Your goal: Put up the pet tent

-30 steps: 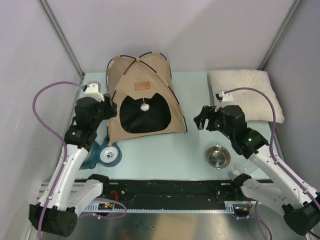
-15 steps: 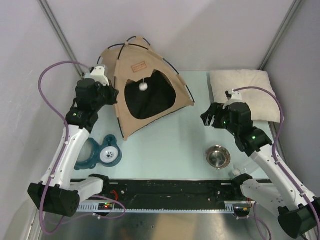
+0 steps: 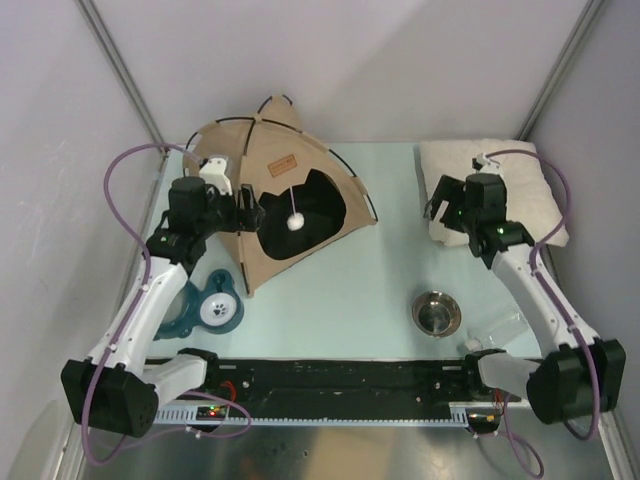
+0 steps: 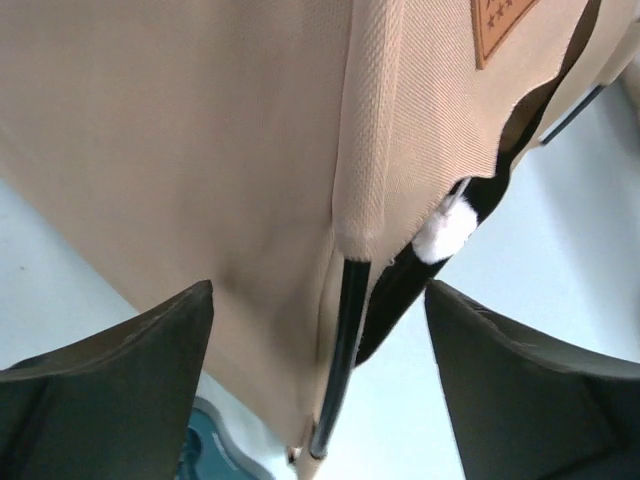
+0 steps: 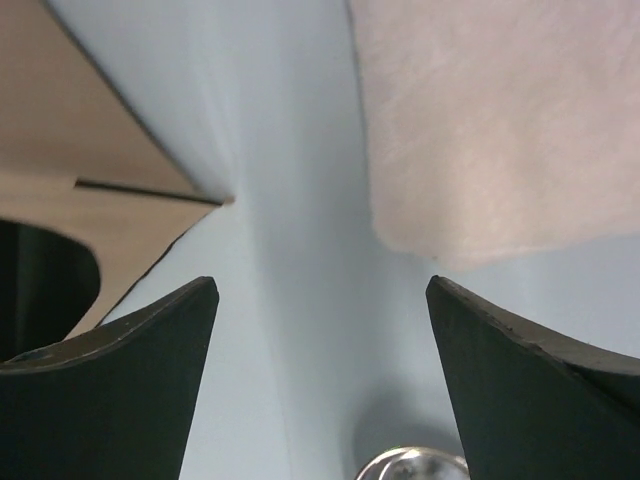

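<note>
My right gripper moves outward and lower onto the cream pillow's tent-side edge near its far corner [image 3: 436, 160] [image 5: 390, 38] next, since only table and the steel bowl's rim show between the open fingers.
The pet tent [image 3: 268, 172] is tan with black edging and stands tilted at the back left, its dark doorway facing front-right. Its brown label patch [image 3: 283, 164] and white pompom [image 3: 293, 223] show. My left gripper [image 3: 248, 213] is open at the tent's front left edge. In the left wrist view, the gripper [image 4: 318, 290] has the tent fabric [image 4: 200, 130] and a black pole [image 4: 345, 340] between its spread fingers, not clamped. My right gripper [image 3: 437, 208] is open and empty over the table between the tent and the pillow; in the right wrist view [image 5: 320, 285] table and the steel bowl's rim show between its fingers.
A cream pillow [image 3: 520, 175] lies at the back right, also in the right wrist view [image 5: 500, 110]. A steel bowl [image 3: 437, 313] sits front right. A blue paw-print dish [image 3: 210, 310] sits front left, close to the tent's corner. Walls close in on three sides.
The tent has tipped and turned, its doorway now facing more to the right. My left gripper has moved right to the tent's front edge. My right gripper has moved back toward the pillow.
</note>
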You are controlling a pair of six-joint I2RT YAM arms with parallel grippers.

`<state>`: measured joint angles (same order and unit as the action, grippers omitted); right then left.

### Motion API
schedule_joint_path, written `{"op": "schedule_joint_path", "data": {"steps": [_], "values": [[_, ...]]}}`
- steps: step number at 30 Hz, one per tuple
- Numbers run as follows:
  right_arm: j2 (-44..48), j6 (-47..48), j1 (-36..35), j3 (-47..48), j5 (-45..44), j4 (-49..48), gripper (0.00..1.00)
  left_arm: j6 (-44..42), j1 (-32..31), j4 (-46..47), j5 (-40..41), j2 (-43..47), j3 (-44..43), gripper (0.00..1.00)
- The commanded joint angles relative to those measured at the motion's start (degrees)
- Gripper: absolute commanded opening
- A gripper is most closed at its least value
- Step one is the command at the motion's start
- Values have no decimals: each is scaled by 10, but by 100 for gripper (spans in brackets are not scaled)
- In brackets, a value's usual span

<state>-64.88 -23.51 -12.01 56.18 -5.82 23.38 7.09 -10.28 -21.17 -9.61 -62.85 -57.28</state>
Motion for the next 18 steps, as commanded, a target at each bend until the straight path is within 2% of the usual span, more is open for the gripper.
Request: {"op": "schedule_joint_path", "data": {"steps": [1, 6, 8, 13, 18], "values": [[-67, 37, 29, 75, -60, -50, 93, -1, -3, 34, 5, 48, -9, 96], [-155, 111, 83, 154, -53, -103, 95, 0, -4, 34, 29, 97, -21, 99], [-217, 151, 94, 208, -36, -101, 98, 1, -4, 35, 40, 115, -22, 100], [-383, 216, 108, 404, -4, -21, 99, 31, -3, 34, 70, 144, -28, 100], [-544, 233, 112, 563, -41, 64, 99, 64, 1, 35, 102, 156, -24, 100]]}}
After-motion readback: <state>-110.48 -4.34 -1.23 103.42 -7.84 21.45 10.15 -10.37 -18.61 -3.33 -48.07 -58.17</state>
